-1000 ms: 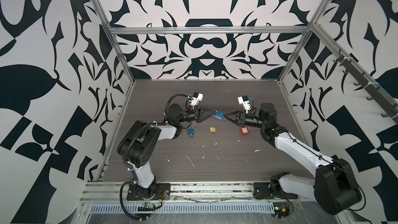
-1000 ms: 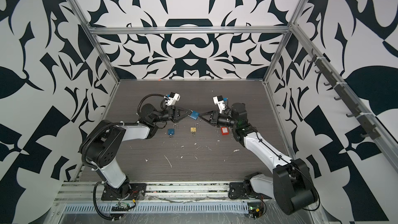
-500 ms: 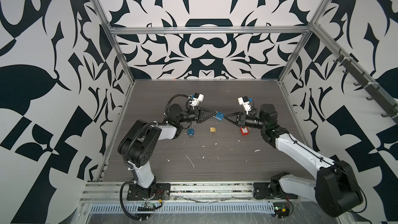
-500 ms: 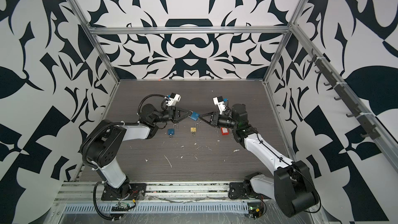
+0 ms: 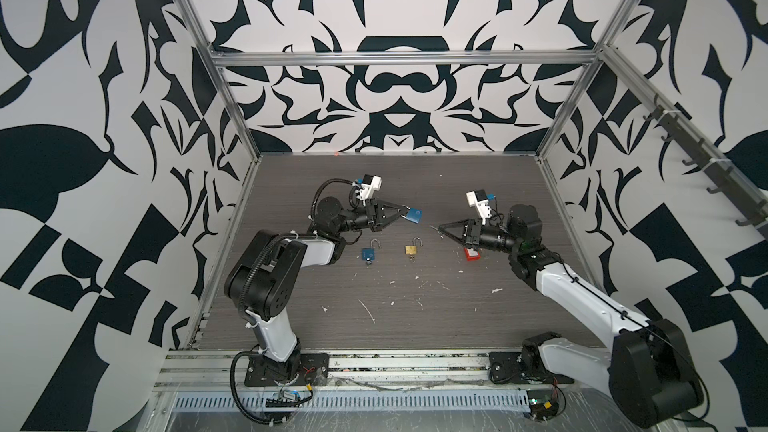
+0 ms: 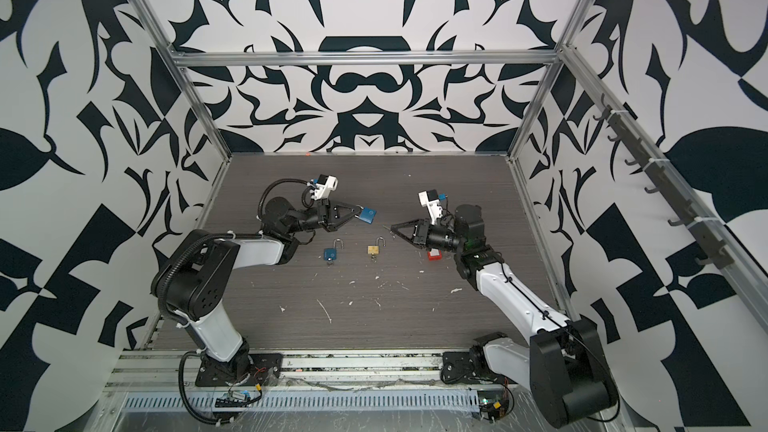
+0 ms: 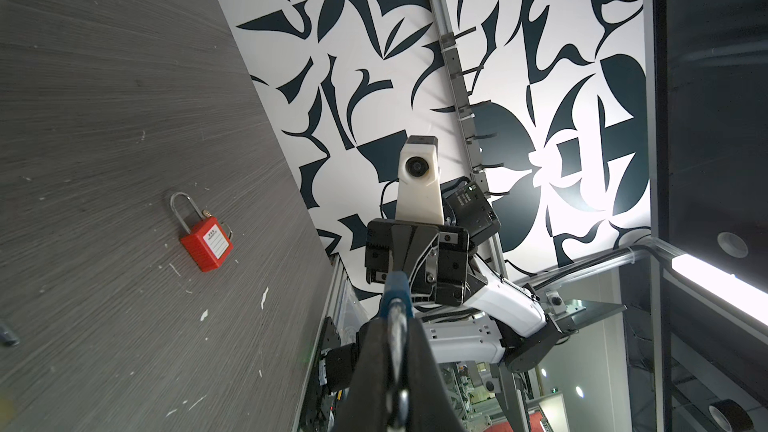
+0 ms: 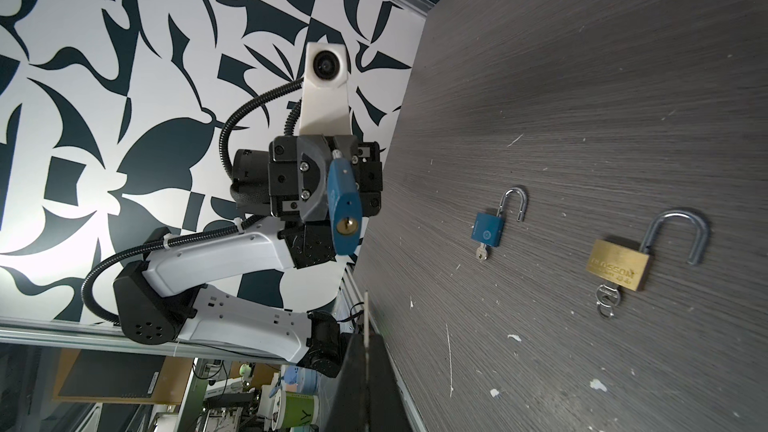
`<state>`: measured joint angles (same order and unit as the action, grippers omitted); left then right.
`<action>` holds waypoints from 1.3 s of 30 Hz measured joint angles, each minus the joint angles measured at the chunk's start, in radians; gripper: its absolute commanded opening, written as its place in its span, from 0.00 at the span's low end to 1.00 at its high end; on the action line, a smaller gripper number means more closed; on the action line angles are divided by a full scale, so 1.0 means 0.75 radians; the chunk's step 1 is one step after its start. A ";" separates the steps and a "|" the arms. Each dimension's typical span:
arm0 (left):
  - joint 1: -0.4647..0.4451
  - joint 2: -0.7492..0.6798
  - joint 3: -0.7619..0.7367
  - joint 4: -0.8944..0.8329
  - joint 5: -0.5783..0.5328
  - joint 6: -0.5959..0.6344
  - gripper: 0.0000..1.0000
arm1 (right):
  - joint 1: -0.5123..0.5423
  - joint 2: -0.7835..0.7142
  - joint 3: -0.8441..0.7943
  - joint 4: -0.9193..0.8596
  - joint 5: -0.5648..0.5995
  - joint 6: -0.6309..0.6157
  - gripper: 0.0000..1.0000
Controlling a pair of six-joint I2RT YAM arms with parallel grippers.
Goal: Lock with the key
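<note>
The tabletop (image 5: 455,253) beside the red padlock is bare. My right gripper should next move down away from the held blue padlock to that spot and let go of the thin key.
My left gripper (image 5: 403,213) (image 6: 357,211) is shut on the shackle of a blue padlock (image 5: 414,216) (image 6: 368,215), which it holds in the air above the table. The padlock's brass keyhole (image 8: 347,225) faces my right gripper (image 5: 441,229) (image 6: 394,229). That gripper is shut on a thin metal key (image 8: 366,313), whose blade (image 5: 434,227) points at the padlock across a small gap. In the left wrist view the blue body (image 7: 397,292) sticks out past my shut left gripper (image 7: 392,326). The right gripper (image 8: 365,340) shows with its arm behind it.
Three other padlocks lie on the dark wood table (image 5: 374,326): a small blue one (image 5: 369,252) (image 8: 488,230) and a brass one (image 5: 411,248) (image 8: 619,270), both with open shackles and keys in them, and a red one (image 5: 472,254) (image 7: 205,243) under my right arm. White flecks litter the front.
The held padlock has drawn back a little to the left and the key has come out of it, so a gap has opened between it and the key tip. Both grippers stay shut.
</note>
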<state>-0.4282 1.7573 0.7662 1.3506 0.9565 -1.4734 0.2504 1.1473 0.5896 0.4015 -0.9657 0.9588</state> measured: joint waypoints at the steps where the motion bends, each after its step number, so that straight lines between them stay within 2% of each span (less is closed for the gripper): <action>1: 0.001 0.000 0.000 0.000 0.001 0.001 0.00 | -0.007 -0.001 -0.001 -0.025 0.013 -0.008 0.00; 3: 0.001 0.000 0.000 0.000 0.002 0.001 0.00 | -0.019 -0.011 -0.001 -0.125 0.094 -0.047 0.00; 8: 0.001 0.008 0.000 -0.009 0.006 0.014 0.00 | -0.005 -0.063 -0.047 -0.319 0.468 -0.084 0.00; 11: 0.001 0.013 0.000 -0.051 0.000 0.043 0.00 | 0.039 -0.047 -0.115 -0.315 0.653 -0.061 0.00; 16: 0.001 0.036 0.015 -0.151 0.028 0.098 0.00 | 0.103 0.068 -0.203 -0.252 0.847 -0.019 0.00; 26: -0.005 0.108 0.067 -0.269 0.058 0.184 0.00 | 0.123 0.230 -0.229 -0.050 1.056 0.011 0.00; 39: -0.014 0.108 0.072 -0.372 0.069 0.257 0.00 | 0.134 0.411 -0.283 0.126 1.146 0.070 0.00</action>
<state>-0.4389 1.8385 0.8200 1.0714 1.0084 -1.2804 0.3508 1.4559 0.3771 0.4961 -0.1059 1.0111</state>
